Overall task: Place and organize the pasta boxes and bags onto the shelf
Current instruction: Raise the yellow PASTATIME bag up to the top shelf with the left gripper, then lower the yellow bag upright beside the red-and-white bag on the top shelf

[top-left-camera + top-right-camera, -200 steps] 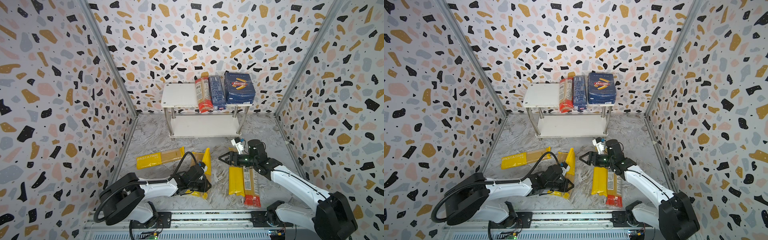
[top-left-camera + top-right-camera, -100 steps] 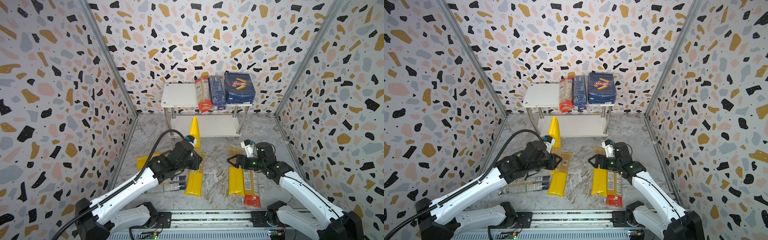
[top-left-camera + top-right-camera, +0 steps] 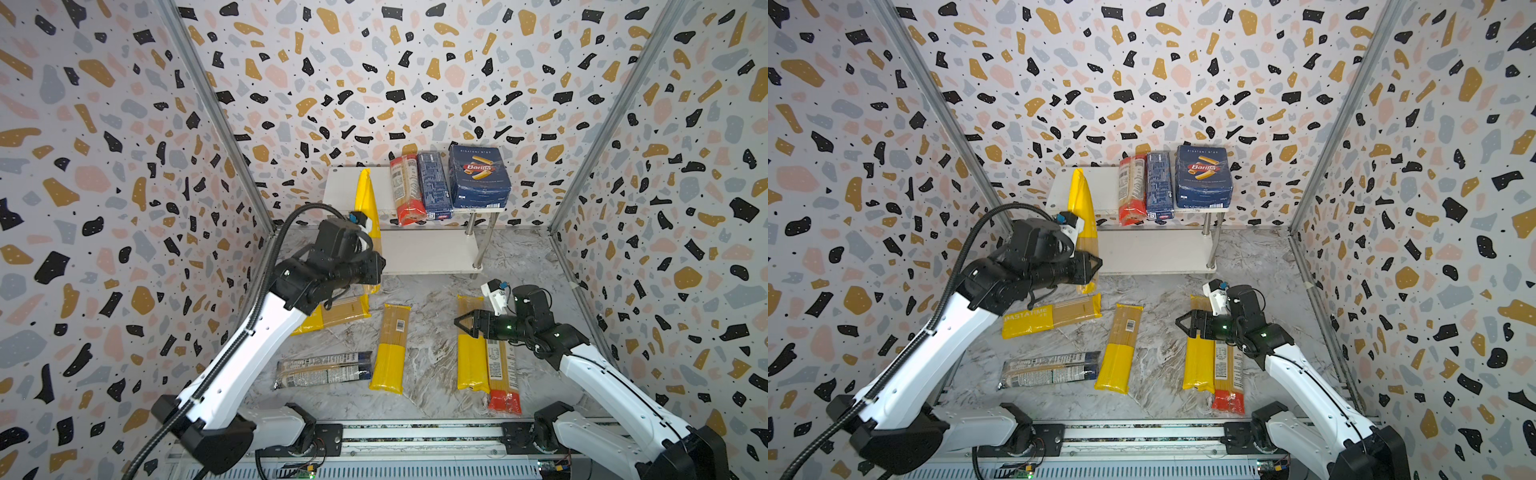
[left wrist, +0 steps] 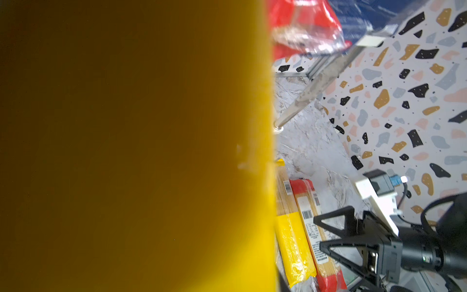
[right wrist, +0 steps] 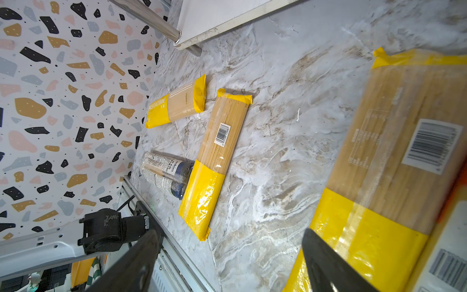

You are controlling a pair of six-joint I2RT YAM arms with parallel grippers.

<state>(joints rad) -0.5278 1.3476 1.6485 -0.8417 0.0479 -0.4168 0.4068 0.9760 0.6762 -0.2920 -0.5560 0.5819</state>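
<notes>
The left gripper rises outward over the top board (image 3: 1104, 185) beside the red-ended bag next and releases the yellow bag, since that part of the top board is still bare.
My left gripper (image 3: 374, 266) is shut on a yellow bag (image 3: 365, 195), held upright and off the floor. The bag's far end leans over the left part of the shelf's top board (image 3: 340, 191). In the left wrist view this bag (image 4: 126, 151) hides the jaws. On the top board lie a red-ended bag (image 3: 405, 189), the narrow pasta box (image 3: 434, 185) and the wide pasta box (image 3: 478, 176). My right gripper (image 3: 461, 323) is open and empty, low over a yellow bag (image 5: 391, 177) lying beside a red-ended bag (image 3: 503, 374).
On the marble floor lie a PASTATIME bag (image 3: 336, 316), another yellow bag (image 3: 392, 349) and a clear bag with dark-blue ends (image 3: 324, 370). The shelf's lower board (image 3: 428, 253) is bare. Terrazzo walls close in left, right and behind.
The left arm rose from the floor with the yellow bag and carried it back to the shelf. The right gripper drew back to the right and opened wider.
</notes>
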